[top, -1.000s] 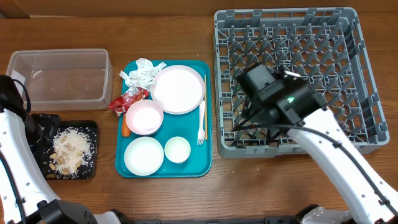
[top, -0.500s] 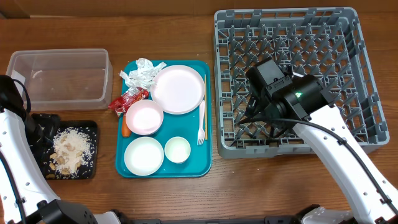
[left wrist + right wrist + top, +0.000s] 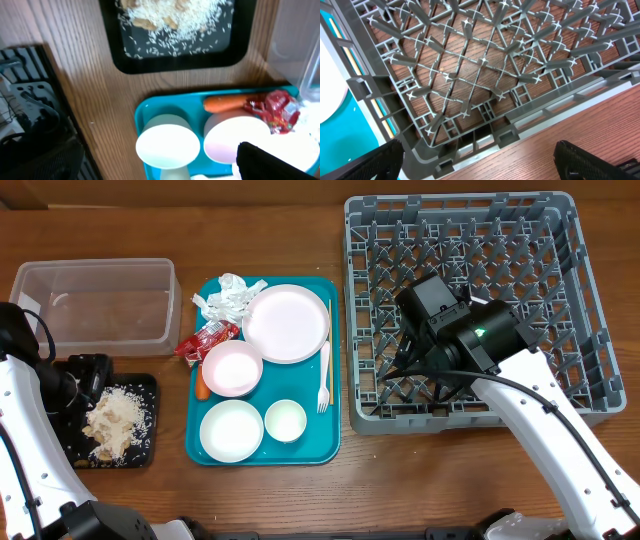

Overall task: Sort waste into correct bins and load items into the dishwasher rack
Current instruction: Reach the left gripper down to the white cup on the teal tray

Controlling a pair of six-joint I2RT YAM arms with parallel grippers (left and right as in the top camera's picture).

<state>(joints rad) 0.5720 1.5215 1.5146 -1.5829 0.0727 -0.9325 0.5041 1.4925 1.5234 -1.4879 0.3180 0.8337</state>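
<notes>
The small cup stands with its opening up. My left gripper should turn, move past the white bowl and go down onto the small cup's rim on the side by that bowl.
A teal tray [image 3: 335, 435] holds a round white plate [image 3: 287, 323], a pink bowl [image 3: 232, 368], a white bowl [image 3: 231, 430], a small cup [image 3: 285, 420], a fork [image 3: 323, 375], a crumpled napkin [image 3: 228, 295], a red wrapper [image 3: 208, 338] and a carrot [image 3: 203, 388]. The black tray [image 3: 150, 385] holds rice and scraps [image 3: 112, 420]. The clear tub [image 3: 95, 264] looks empty. My left gripper [image 3: 88, 372] is open and empty at the black tray's far left corner. My right gripper [image 3: 405, 370] is open and empty over the front left of the grey rack [image 3: 470, 300].
The left wrist view shows the rice [image 3: 175, 15] in the black tray [image 3: 175, 62], the carrot [image 3: 225, 103], the wrapper [image 3: 277, 107], the pink bowl [image 3: 225, 142] and the white bowl [image 3: 167, 145]. The right wrist view shows the rack's front wall [image 3: 485, 125], with bare wood before it.
My left gripper has moved slightly right over the black tray's far left corner. My right arm shifted slightly right one second ago and has held still since.
</notes>
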